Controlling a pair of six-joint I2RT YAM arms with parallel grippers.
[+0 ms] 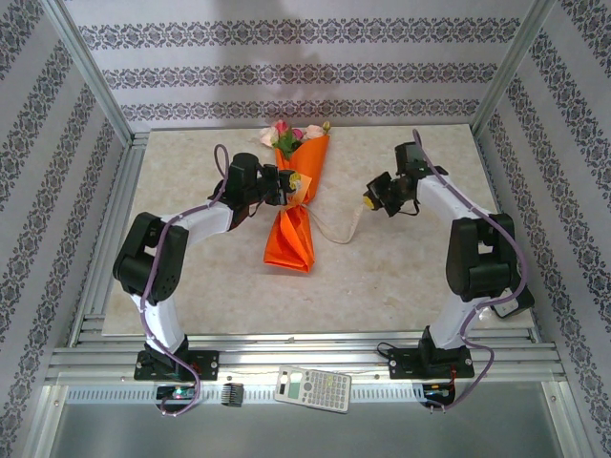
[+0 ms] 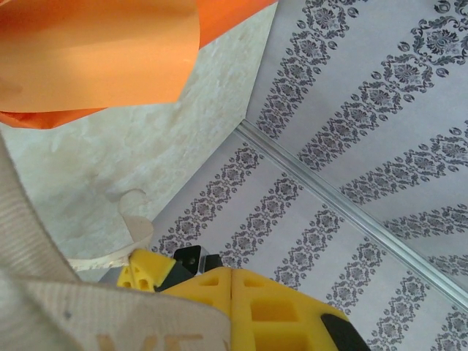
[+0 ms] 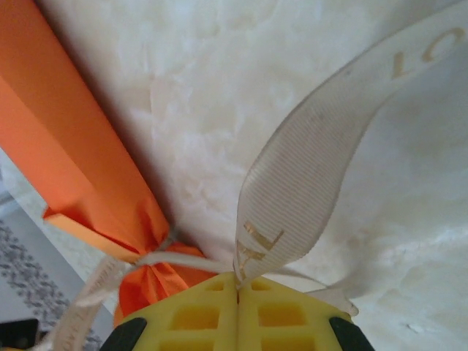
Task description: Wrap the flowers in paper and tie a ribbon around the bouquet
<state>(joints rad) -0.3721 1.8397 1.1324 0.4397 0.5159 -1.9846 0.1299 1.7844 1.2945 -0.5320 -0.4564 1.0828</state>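
My right gripper swings back next, a little toward the bouquet, and releases the ribbon above the bare tabletop beside the bouquet, since the ribbon [image 3: 307,168] is slack.
The bouquet [image 1: 298,224], an orange paper [image 2: 95,51] cone, lies in the middle of the table. Pink and cream flowers [image 1: 291,134] show at its far end. The pale ribbon [image 3: 307,168] is tied round the cone's pinched waist [image 3: 157,252], and a looped end runs right along the table [image 1: 349,229]. My right gripper [image 3: 238,281] is shut on that loop, a little right of the bouquet [image 1: 370,201]. My left gripper [image 1: 286,183] sits at the bouquet's left side with its yellow jaws shut [image 2: 232,272]. Ribbon [image 2: 36,292] drapes across its left finger; I cannot tell whether it is pinched.
A calculator [image 1: 313,388] lies on the front rail between the arm bases, beside a small black part [image 1: 232,393]. Patterned walls [image 1: 286,72] and aluminium posts [image 1: 91,72] close the table in on three sides.
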